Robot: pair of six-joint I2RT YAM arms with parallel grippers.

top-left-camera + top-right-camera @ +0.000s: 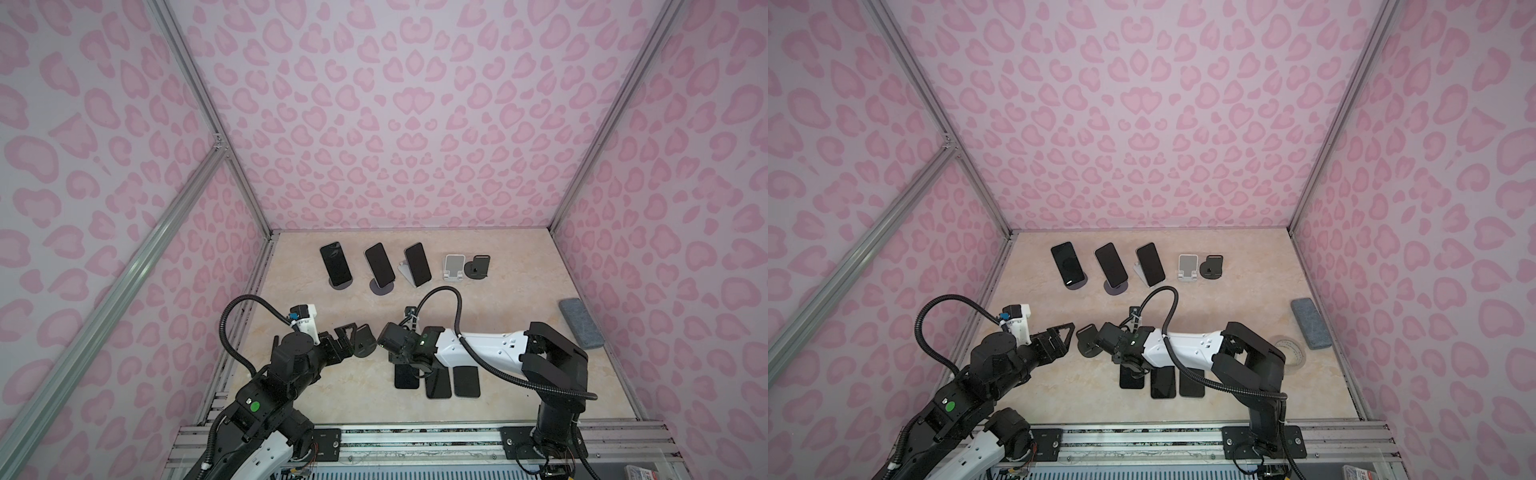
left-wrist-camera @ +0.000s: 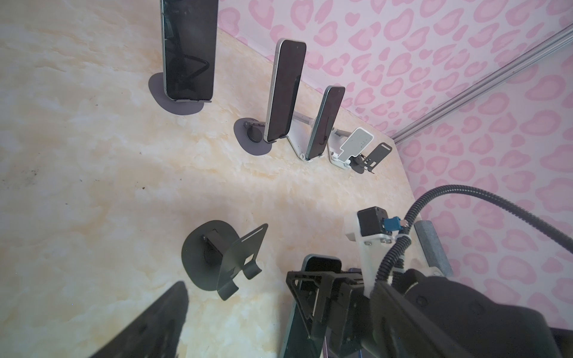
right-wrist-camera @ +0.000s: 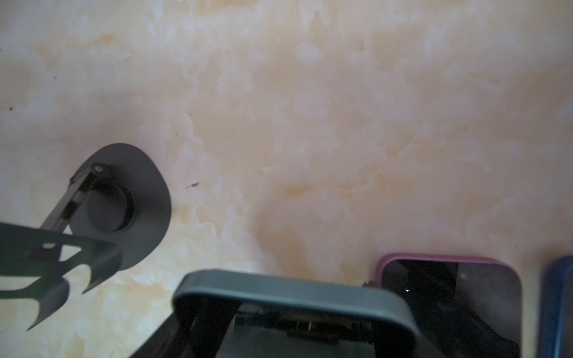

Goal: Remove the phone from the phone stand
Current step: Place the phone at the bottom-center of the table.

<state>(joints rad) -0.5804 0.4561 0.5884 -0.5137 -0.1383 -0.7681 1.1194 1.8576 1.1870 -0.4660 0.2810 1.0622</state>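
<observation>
The phone is still tilted in my right gripper, so I will next bring it flat down onto the tabletop (image 1: 406, 381) beside the pink-cased phone to let go of it.
An empty black phone stand (image 1: 362, 341) with a round base stands mid-table; it also shows in the left wrist view (image 2: 217, 257) and the right wrist view (image 3: 124, 201). My right gripper (image 1: 409, 368) is shut on a phone (image 3: 294, 291) in a grey-green case, held tilted low over the table just right of the stand (image 2: 310, 310). Beside it lie a pink-cased phone (image 3: 449, 294) and a blue-cased phone (image 3: 558, 303), flat on the table. My left gripper (image 1: 349, 343) is open just left of the stand, with nothing between its fingers (image 2: 161, 316).
Along the back stand three phones on stands (image 1: 336, 264) (image 1: 379, 263) (image 1: 417, 264), then an empty white stand (image 1: 454, 266) and an empty black one (image 1: 478, 268). A grey block (image 1: 581, 323) and a tape roll (image 1: 1289, 351) lie by the right wall. Pink walls enclose three sides.
</observation>
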